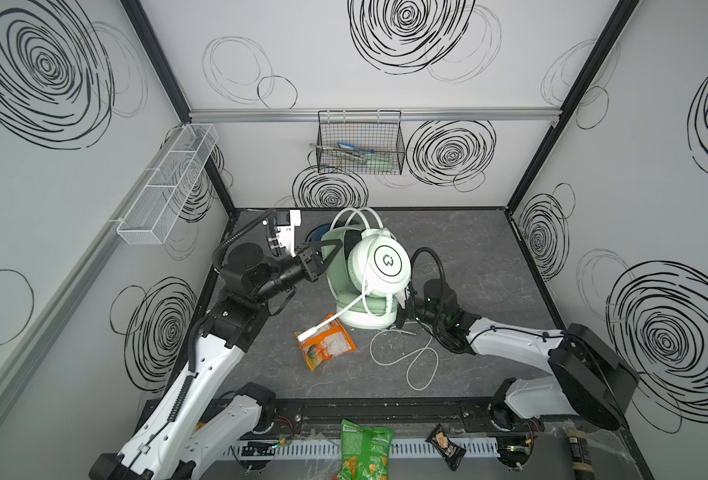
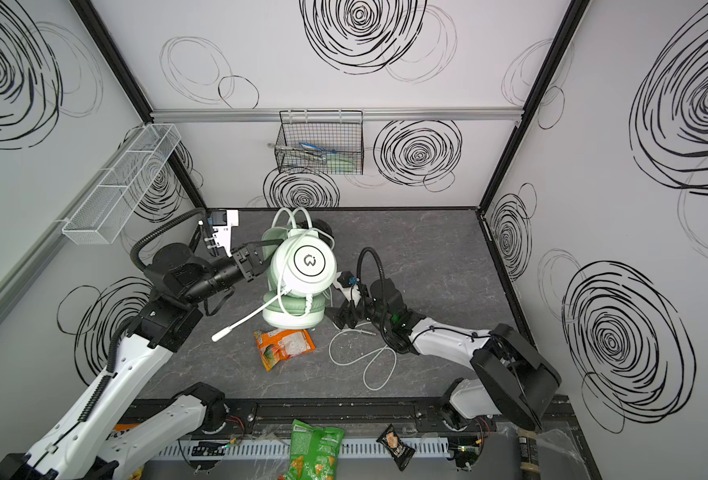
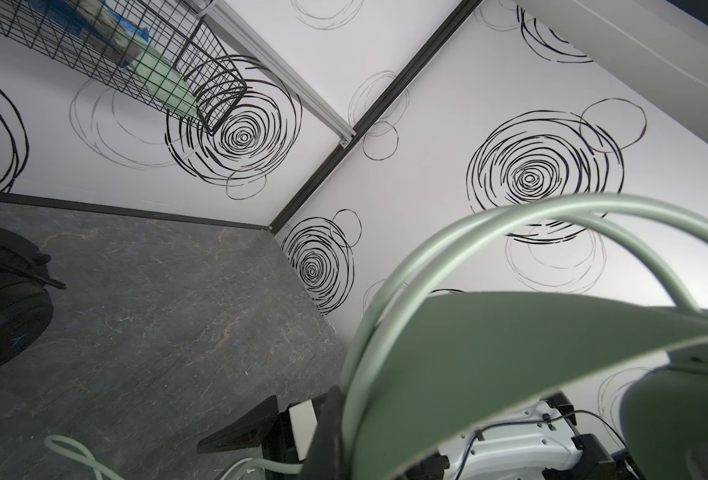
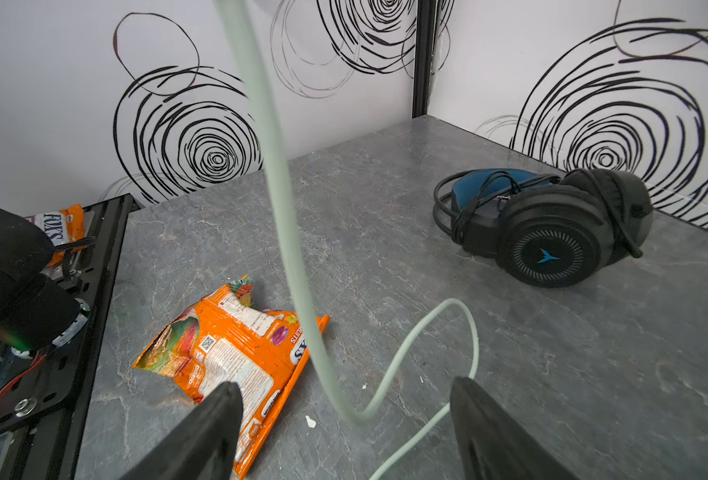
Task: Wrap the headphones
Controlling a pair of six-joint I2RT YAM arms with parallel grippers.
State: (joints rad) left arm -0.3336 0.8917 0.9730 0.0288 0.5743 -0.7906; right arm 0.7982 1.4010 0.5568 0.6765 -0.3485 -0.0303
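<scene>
My right gripper eases a little toward the lower earcup next and closes on the hanging cable, which drops through the gap between its open fingers.
The pale mint-green headphones hang tilted above the table's middle, their lower earcup well clear of the surface. My left gripper is shut on their headband. Their whitish cable drops from the headset and lies in loose loops on the table. My right gripper stands open low beside the lower earcup. The hanging cable passes between its fingers, touching neither. The black headphones with blue inner cups lie by the back wall, their thin black cable wound around them, mostly hidden in both top views.
An orange snack bag lies on the table under the headset's mic boom. A black wire basket hangs on the back wall, a white mesh basket on the left wall. A green chip bag and a dark snack bar lie beyond the front rail.
</scene>
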